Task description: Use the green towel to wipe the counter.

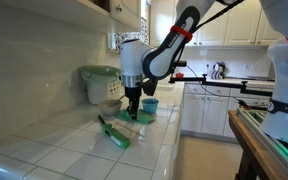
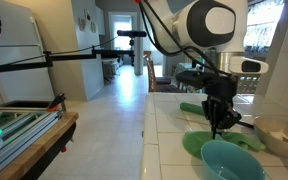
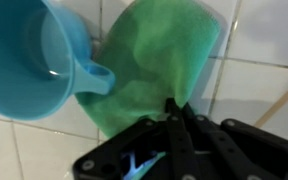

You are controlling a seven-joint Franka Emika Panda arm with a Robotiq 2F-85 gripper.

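I will next lift the towel [image 3: 159, 55] up with my gripper, carry it over the green-handled lighter, lower it and release it, because the bare tiles are past that lighter from my gripper.
The green towel [image 3: 159, 55] lies flat on the white tiled counter [image 3: 254, 90]; it shows in both exterior views [image 1: 131, 118] [image 2: 204, 143]. My gripper [image 3: 174, 106] points straight down, its fingers pressed together and pinching the towel's near edge. It also shows in both exterior views [image 1: 133, 110] [image 2: 220, 126]. A blue cup [image 3: 29, 55] stands right beside the towel, its handle touching the cloth.
A green-handled lighter [image 1: 114, 134] lies on the counter nearer the front edge. A white container with a green lid [image 1: 100, 84] stands by the wall. A beige bowl [image 2: 280, 136] sits beside the towel. The counter edge drops to the kitchen floor.
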